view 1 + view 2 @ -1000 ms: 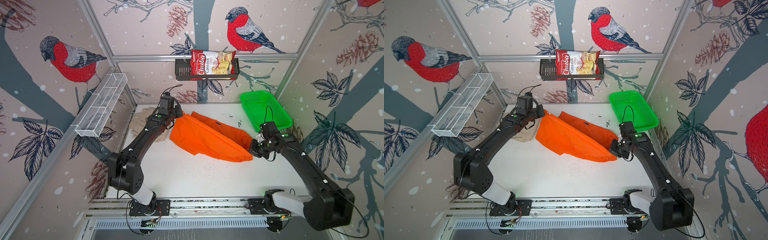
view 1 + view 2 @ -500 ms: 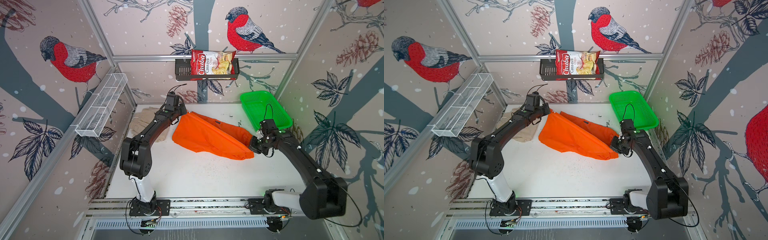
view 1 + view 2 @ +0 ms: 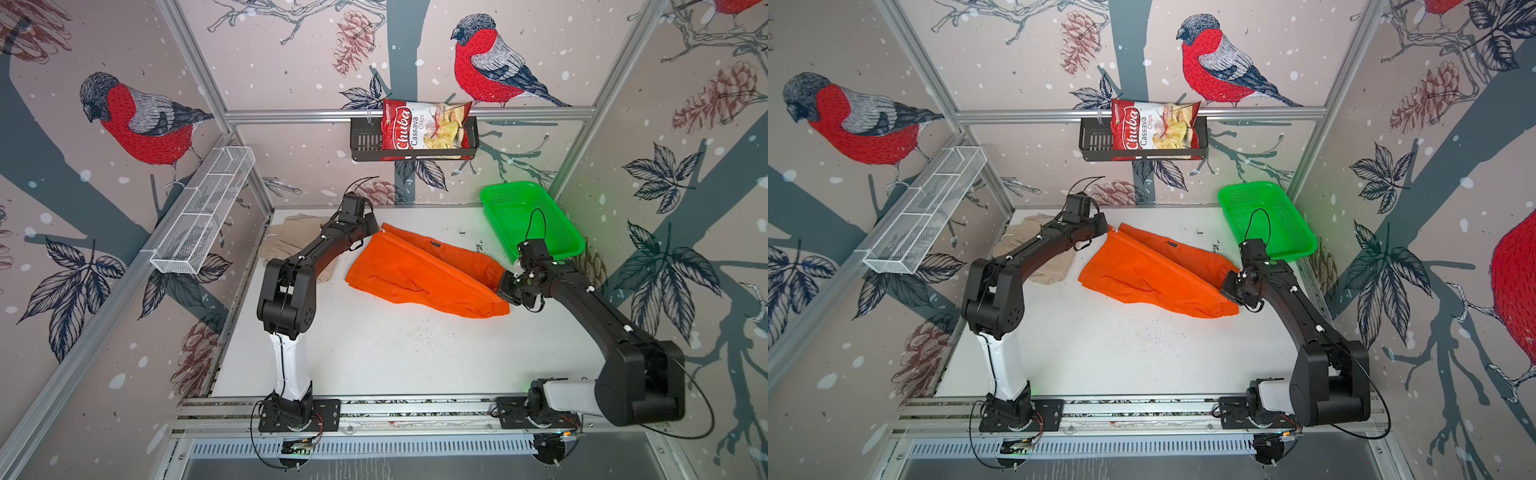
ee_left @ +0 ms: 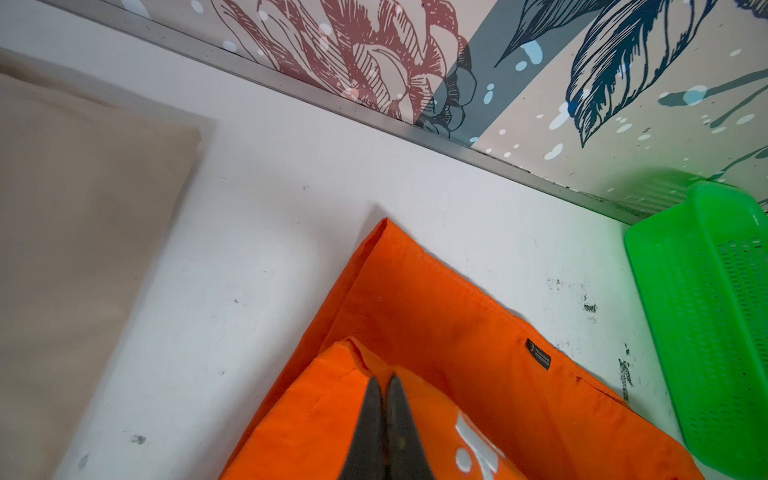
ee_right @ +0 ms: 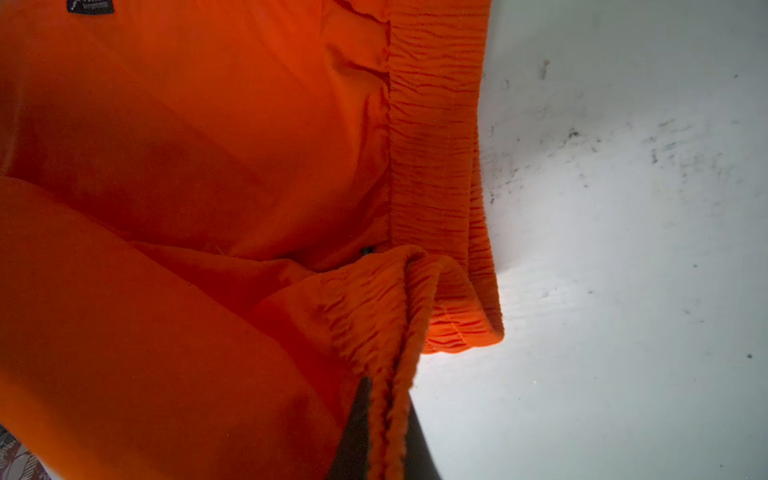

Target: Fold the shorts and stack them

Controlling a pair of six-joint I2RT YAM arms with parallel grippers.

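Next I should move my right gripper outward and down to release the gathered waistband over the flat waistband part (image 3: 498,269) (image 5: 436,152), which lies outward and below the gripper, still uncovered.
The bright orange shorts (image 3: 419,272) (image 3: 1150,274) lie half folded across the middle of the white table (image 3: 395,357), one layer lapped over the other. My left gripper (image 3: 373,235) (image 4: 384,380) is shut on a leg corner of the orange shorts (image 4: 415,316) at the back, next to the white logo. On the right side, my right gripper (image 3: 503,286) (image 5: 384,388) is shut on the gathered waistband of the orange shorts (image 5: 432,166). The beige shorts (image 3: 291,235) (image 3: 1021,245) (image 4: 75,232) lie at the back left, partly under my left arm.
A green mesh basket (image 3: 490,203) (image 3: 1227,197) (image 4: 648,299) leans in the back right corner. A black wall rack with a chips bag (image 3: 424,131) hangs on the back wall. A white wire shelf (image 3: 203,216) is fixed to the left wall.
My left gripper has carried its orange corner to the right and back, and the left arm's elbow has swung inward. The right gripper has moved a little and come lower. The raised orange layer now lies lower.
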